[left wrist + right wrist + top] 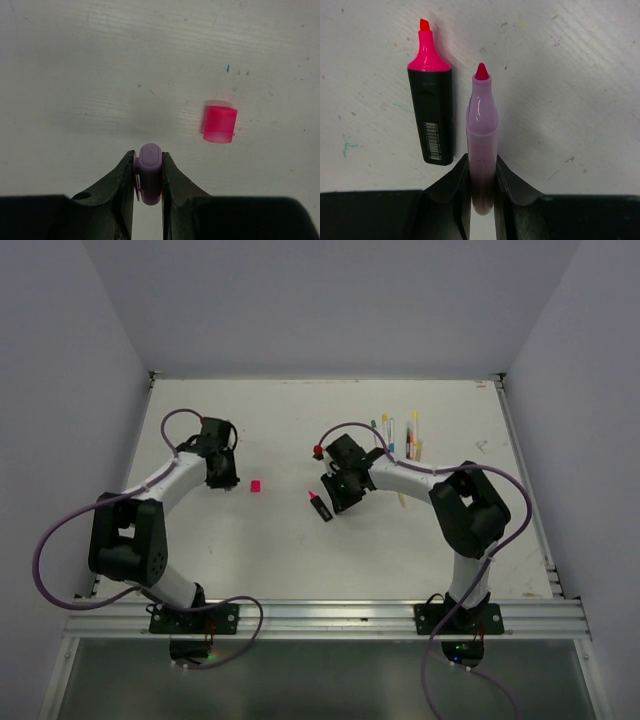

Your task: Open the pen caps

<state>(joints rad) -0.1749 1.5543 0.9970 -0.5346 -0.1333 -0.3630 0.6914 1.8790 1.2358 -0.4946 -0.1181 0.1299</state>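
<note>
The lilac pen cap (150, 170) goes down in my left gripper toward the bare tabletop beside the pink cap next, for release there. It still hangs above the table.
My left gripper (148, 167) is shut on a lilac pen cap (150, 170), held just above the table. A pink cap (219, 124) lies loose to its right, also seen as the pink cap (256, 485) in the top view. My right gripper (482, 172) is shut on the uncapped lilac pen (482, 130), its red tip pointing away. Beside it on the left lies an uncapped black-and-pink highlighter (431, 107), the highlighter (320, 505) near the table's middle. In the top view the left gripper (222, 478) and right gripper (338, 495) stand apart.
Several thin pens (400, 435) lie in a row at the back right of the white table (300, 550). Grey walls enclose the table on three sides. A metal rail (320, 615) runs along the near edge.
</note>
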